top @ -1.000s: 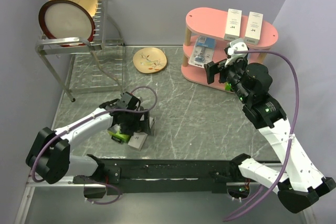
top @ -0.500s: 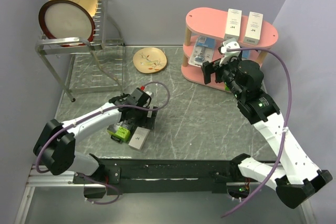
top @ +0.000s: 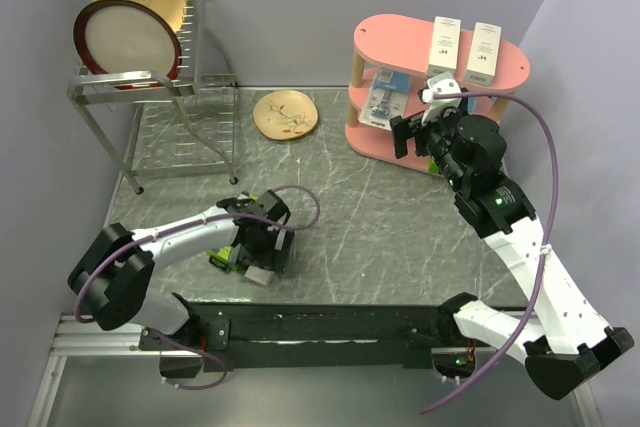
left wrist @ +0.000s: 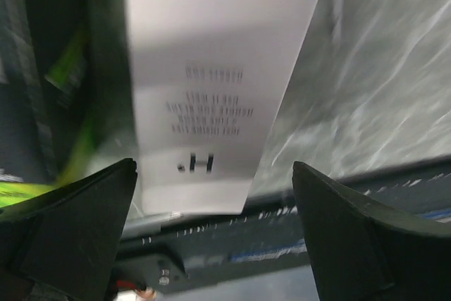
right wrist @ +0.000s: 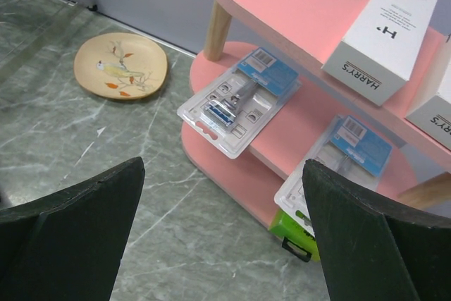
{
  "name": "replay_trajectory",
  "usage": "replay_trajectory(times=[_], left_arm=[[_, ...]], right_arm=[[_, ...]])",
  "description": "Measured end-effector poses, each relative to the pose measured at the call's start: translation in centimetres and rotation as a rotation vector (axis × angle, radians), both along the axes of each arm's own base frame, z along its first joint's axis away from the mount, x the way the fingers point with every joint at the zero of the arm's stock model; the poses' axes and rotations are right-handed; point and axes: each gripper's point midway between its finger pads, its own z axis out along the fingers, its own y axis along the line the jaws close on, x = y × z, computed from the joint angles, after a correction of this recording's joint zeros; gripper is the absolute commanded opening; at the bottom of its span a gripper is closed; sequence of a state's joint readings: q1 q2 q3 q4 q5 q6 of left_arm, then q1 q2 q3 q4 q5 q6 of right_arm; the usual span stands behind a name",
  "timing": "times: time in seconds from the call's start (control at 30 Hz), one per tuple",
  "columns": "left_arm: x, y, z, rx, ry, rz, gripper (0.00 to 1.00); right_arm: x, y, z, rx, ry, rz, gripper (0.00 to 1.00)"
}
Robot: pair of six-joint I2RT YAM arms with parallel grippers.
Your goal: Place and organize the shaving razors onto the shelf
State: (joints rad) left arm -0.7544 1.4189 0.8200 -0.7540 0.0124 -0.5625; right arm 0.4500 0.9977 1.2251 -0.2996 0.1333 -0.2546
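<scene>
The box's near end [top: 261, 275] [left wrist: 199, 166] lies crooked between my open fingers, so next my left gripper will turn slightly into line with the flat white box and close there.
The pink shelf [top: 405, 35] stands at the back right. Two slim white boxes [top: 443, 44] stand on its top board. Two blue-white blister cards [right wrist: 239, 100] lie on the middle board and a lime-green box [right wrist: 299, 234] on the bottom one. My right gripper [top: 415, 132] hangs open and empty before the shelf [right wrist: 282, 5]. My left gripper [top: 262, 247] is open over a third white box [left wrist: 211, 82] lying flat, whose near end sits between its fingers [left wrist: 77, 237]. A black-and-lime box [left wrist: 56, 82] lies beside it on the left.
A metal wire dish rack [top: 150, 97] with two plates stands at the back left. A small painted plate [top: 285, 113] lies on the table left of the shelf, and it also shows in the right wrist view [right wrist: 121, 66]. The arm-base rail runs along the near edge.
My left gripper came down a little and shifted slightly, staying over the white box. My right gripper shifted slightly left in front of the shelf.
</scene>
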Motion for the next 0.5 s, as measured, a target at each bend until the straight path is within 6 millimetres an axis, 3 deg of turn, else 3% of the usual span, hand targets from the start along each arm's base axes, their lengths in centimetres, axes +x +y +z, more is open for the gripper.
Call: replay_trajectory(times=[0.1, 0.4, 0.5], left_arm=[[-1.0, 0.0, -0.3, 0.006, 0.033, -0.001, 0.93], [1.6, -2.3, 0.2, -0.078, -0.073, -0.021, 0.78], [2.1, -2.8, 0.4, -0.097, -0.097, -0.025, 0.77]], right_arm=[[0.1, -0.4, 0.1, 0.0, -0.003, -0.015, 1.0], [0.9, -0.5, -0.2, 0.001, 0.005, -0.025, 1.0], [1.2, -0.3, -0.1, 0.0, 0.007, -0.025, 1.0]])
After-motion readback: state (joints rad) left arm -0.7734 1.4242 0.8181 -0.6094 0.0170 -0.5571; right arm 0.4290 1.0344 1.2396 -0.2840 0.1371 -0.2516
